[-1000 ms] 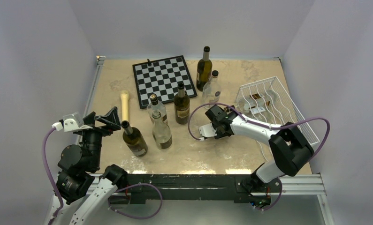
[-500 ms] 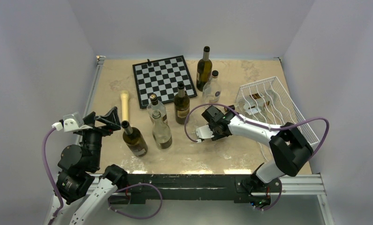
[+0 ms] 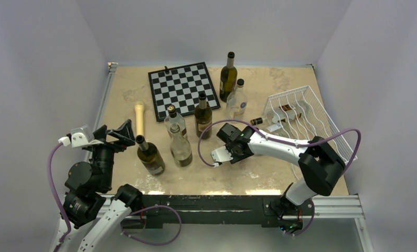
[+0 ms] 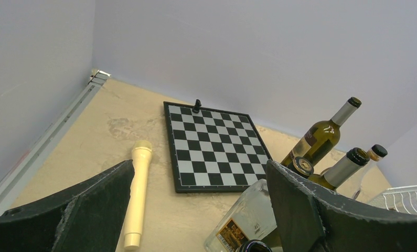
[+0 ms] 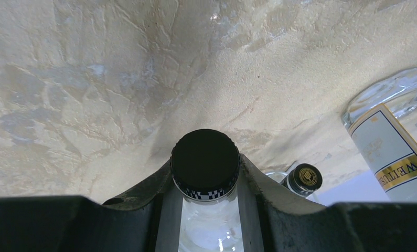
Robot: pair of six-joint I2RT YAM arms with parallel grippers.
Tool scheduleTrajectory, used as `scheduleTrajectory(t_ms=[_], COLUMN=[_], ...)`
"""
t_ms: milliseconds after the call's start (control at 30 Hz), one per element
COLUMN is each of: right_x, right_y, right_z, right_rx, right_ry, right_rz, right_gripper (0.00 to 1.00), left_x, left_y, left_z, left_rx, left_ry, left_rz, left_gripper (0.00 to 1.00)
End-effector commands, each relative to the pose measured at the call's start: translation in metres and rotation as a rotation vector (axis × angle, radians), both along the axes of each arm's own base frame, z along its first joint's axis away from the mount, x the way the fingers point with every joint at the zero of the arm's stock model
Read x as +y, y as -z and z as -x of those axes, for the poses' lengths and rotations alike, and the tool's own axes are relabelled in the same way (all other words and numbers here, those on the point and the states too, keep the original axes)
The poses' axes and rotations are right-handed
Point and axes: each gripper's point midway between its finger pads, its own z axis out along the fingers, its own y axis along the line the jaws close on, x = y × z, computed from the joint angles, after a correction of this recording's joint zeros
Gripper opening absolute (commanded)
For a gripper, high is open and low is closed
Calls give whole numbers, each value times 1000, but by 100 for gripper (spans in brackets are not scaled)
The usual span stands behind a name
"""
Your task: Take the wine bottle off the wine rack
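Note:
My right gripper moves back and left in the top view next and stands the clear wine bottle upright on the open tabletop, clear of other bottles.
The white wire wine rack [image 3: 312, 113] stands at the right of the table. A bottle with a dark neck [image 3: 271, 118] lies in it, its neck sticking out to the left. My right gripper [image 3: 231, 143] is left of the rack, low over the table. In the right wrist view the gripper [image 5: 205, 169] is shut on the neck of a clear wine bottle [image 5: 206, 223] with a black cap. In the top view that bottle's body is hidden under the arm. My left gripper [image 3: 115, 135] is open and empty at the near left.
Several bottles stand mid-table [image 3: 181, 147], with two more [image 3: 227, 77] beside the chessboard [image 3: 182, 89]. A cream cylinder [image 3: 139, 118] lies at the left. A clear labelled bottle [image 5: 392, 142] and a gold-capped one [image 5: 303, 179] are close ahead of my right gripper.
My right gripper has moved left and nearer, away from the rack, still shut on the clear bottle's neck. The dark-necked bottle at the rack is now uncovered. The left arm has not moved.

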Motion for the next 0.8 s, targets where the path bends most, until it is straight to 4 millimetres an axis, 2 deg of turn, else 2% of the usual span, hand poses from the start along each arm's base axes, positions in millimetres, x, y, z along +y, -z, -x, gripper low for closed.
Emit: scheduleTrajectory(t_ms=[0, 133, 467, 600, 767], right_x=[15, 21, 34, 49, 71], right_y=[-17, -29, -75, -98, -139], right_z=[8, 14, 33, 44, 39], right_rx=[19, 13, 36, 68, 21], right_ry=[23, 16, 52, 76, 136], right_rz=[-89, -136, -276, -419, -624], right_gripper=[32, 30, 0, 0, 0], left_x=[-4, -4, -4, -4, -4], left_y=[-7, -6, -7, -6, -6], left_z=[-2, -2, -2, -2, -2], left_rx=[-22, -21, -23, -21, -20], left_ry=[14, 16, 14, 13, 14], left_rz=[20, 20, 19, 18, 18], left_gripper=[100, 100, 100, 100, 100])
